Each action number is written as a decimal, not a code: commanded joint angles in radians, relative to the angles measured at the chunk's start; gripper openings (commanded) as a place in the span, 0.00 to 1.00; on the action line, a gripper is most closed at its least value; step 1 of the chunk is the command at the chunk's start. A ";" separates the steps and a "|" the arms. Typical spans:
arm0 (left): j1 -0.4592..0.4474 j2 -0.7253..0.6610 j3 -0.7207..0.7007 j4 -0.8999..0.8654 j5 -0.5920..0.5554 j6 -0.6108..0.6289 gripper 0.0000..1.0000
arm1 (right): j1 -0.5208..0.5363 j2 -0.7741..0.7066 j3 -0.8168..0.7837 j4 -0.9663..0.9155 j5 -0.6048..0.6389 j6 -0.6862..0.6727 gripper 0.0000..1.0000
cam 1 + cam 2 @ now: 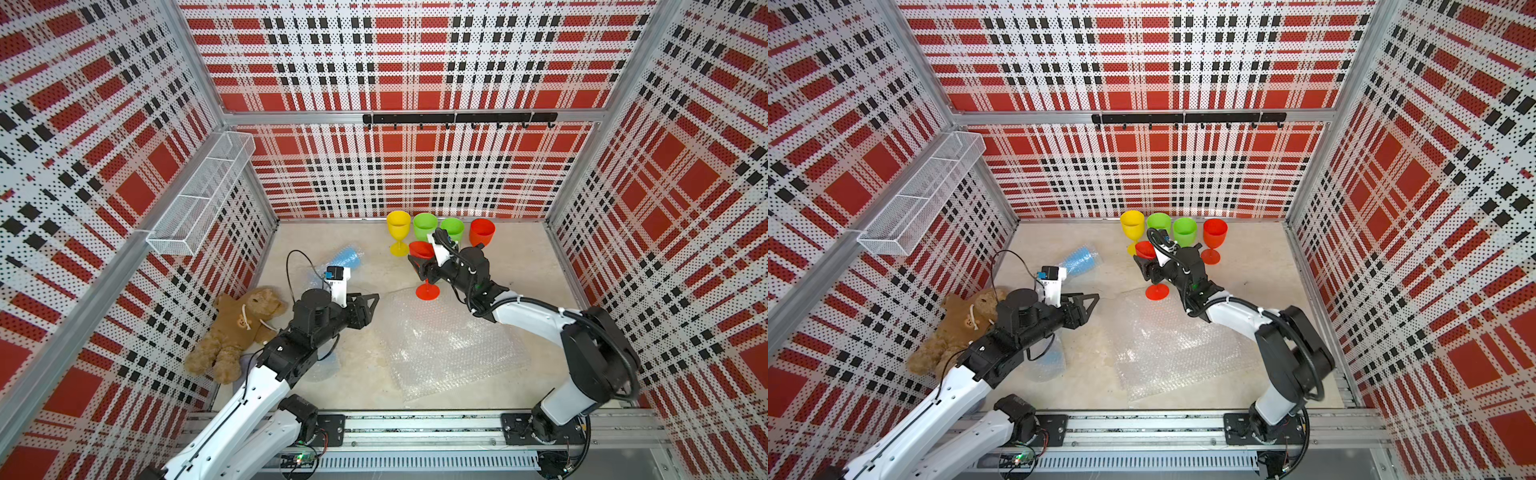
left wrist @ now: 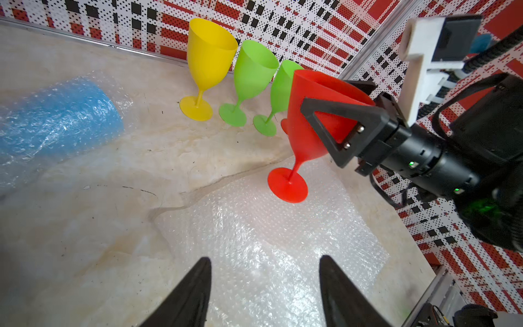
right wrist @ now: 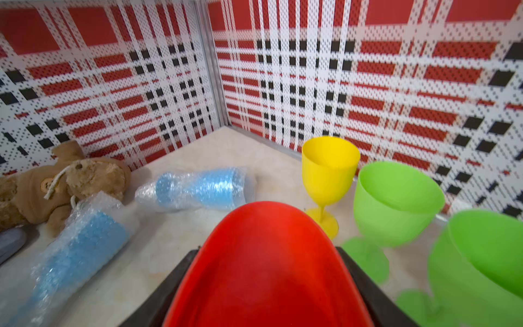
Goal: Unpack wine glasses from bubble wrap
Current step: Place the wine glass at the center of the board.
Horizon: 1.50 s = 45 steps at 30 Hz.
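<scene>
The tabletop between the yellow and wrapped blue glasses is bare, so I need to move my right gripper outward, set the foot (image 1: 427,291) down there and release the bowl.
My right gripper (image 1: 424,266) (image 3: 267,254) is shut on the bowl of a red wine glass (image 1: 420,249) (image 2: 308,113), which leans with its foot (image 1: 427,291) at the edge of a flat sheet of bubble wrap (image 1: 449,345) (image 2: 268,226). My left gripper (image 1: 372,305) (image 2: 264,259) hangs open and empty at that sheet's left edge. By the back wall stand a yellow glass (image 1: 398,226), two green ones (image 1: 424,226) (image 1: 452,228) and a second red one (image 1: 482,232). Two blue glasses lie wrapped in bubble wrap (image 1: 347,257) (image 3: 76,254), one partly under my left arm.
A brown teddy bear (image 1: 241,328) lies at the left wall, with a grey cloth piece (image 3: 11,243) near it. A white wire basket (image 1: 203,191) hangs on the left wall and a black hook rail (image 1: 457,118) on the back wall.
</scene>
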 commanded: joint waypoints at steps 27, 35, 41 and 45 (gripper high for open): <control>0.014 0.038 -0.010 0.017 -0.022 0.008 0.63 | -0.029 0.763 0.657 0.399 -0.317 -0.055 0.61; 0.022 0.052 -0.010 0.017 -0.018 0.009 0.63 | -0.038 0.829 0.792 0.299 -0.330 -0.049 0.63; 0.041 0.055 -0.011 0.020 -0.008 0.009 0.63 | -0.045 0.845 0.854 0.216 -0.362 -0.070 0.65; 0.048 0.060 -0.012 0.022 0.000 0.009 0.63 | -0.045 0.842 0.876 0.150 -0.375 -0.103 0.66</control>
